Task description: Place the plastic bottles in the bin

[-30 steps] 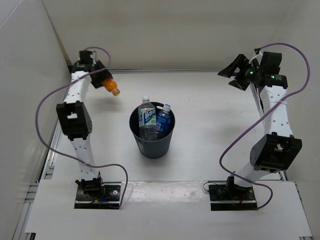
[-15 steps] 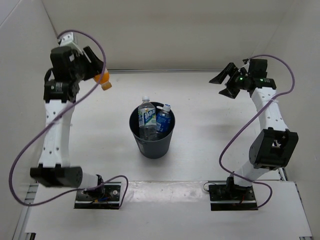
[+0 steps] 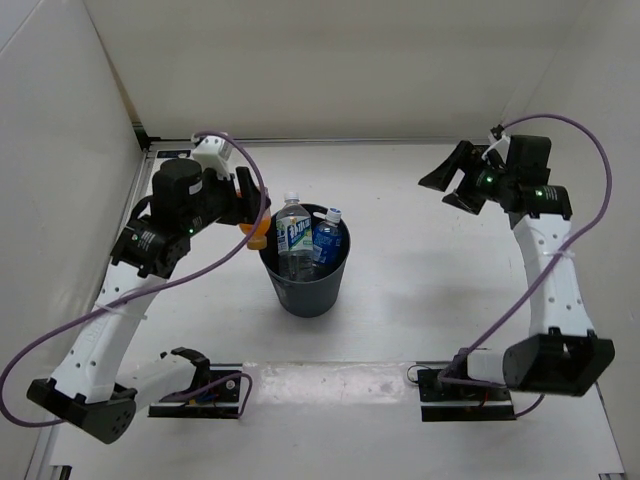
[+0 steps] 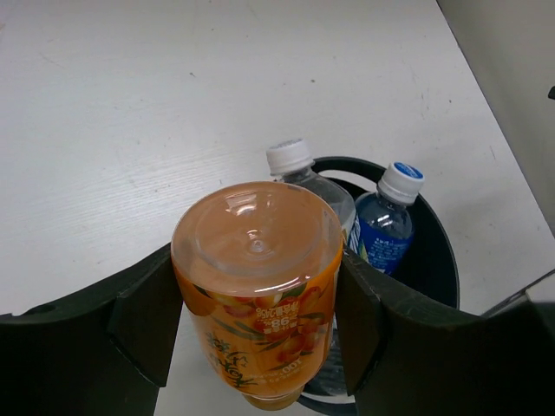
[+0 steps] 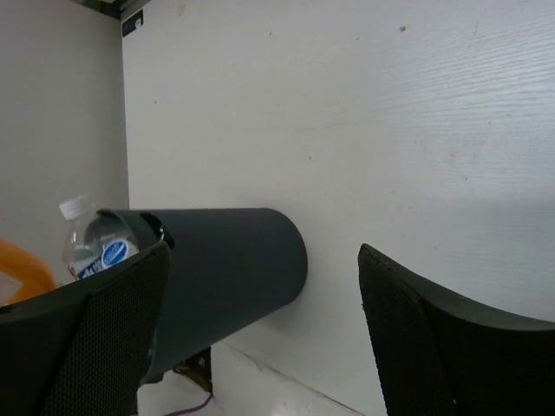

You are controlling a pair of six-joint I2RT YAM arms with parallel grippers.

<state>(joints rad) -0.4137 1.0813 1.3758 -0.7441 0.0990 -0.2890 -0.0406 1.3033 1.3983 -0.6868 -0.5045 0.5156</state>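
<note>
The bin's opening lies below my left gripper, to its right in the top view, so I will lower the orange bottle that way and release it.
The dark grey-blue bin stands mid-table. Inside it, a clear bottle with a white-blue label and a blue-labelled bottle stand upright. A clear unlabelled bottle cannot be made out. My left gripper is shut on the short orange bottle, held cap-down at the bin's left rim. In the left wrist view the orange bottle sits between my fingers, over the near rim of the bin, beside the white-capped bottle and the blue-capped bottle. My right gripper is open and empty, high at the back right.
White walls close the table on the left, back and right. The right wrist view shows the bin's side with a bottle top at its mouth. Purple cables loop off both arms.
My left arm swung from the back-left corner to the bin's left rim, carrying the orange bottle. My right gripper shifted only slightly and stayed open.
</note>
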